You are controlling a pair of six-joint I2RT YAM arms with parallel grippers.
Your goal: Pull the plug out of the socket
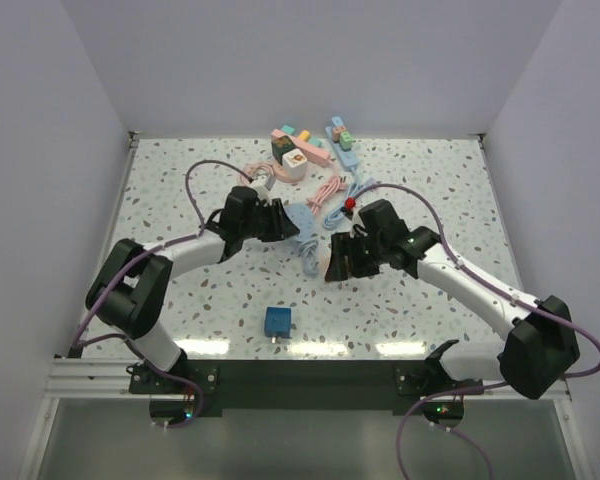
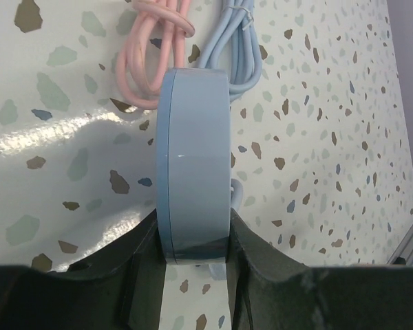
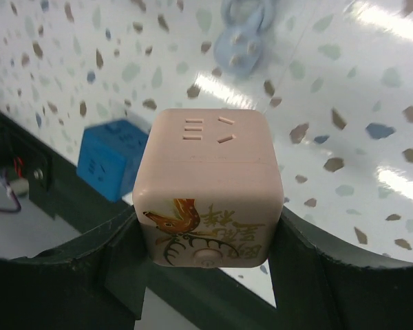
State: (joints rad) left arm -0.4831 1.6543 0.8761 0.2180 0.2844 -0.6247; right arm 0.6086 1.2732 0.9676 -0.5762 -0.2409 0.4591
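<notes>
Next, my right gripper moves back and down to release the pink cube socket on bare tabletop beside the blue cube socket, since the plug already lies apart.
My right gripper (image 3: 211,227) is shut on a pink cube socket (image 3: 210,172) with a deer print and holds it above the table. Its slots on top are empty. A light blue plug (image 3: 241,41) lies on the table beyond it, pins up, apart from the cube; it also shows in the top view (image 1: 310,263). My left gripper (image 2: 193,237) is shut on a light blue flat socket block (image 2: 196,158), held on edge. In the top view, the left gripper (image 1: 283,222) and the right gripper (image 1: 342,258) are mid-table, close together.
A blue cube socket (image 1: 277,320) sits near the front edge and shows in the right wrist view (image 3: 110,161). Coiled pink cable (image 2: 151,55) and light blue cable (image 2: 237,41) lie beyond the left gripper. Several coloured sockets (image 1: 302,152) are piled at the back.
</notes>
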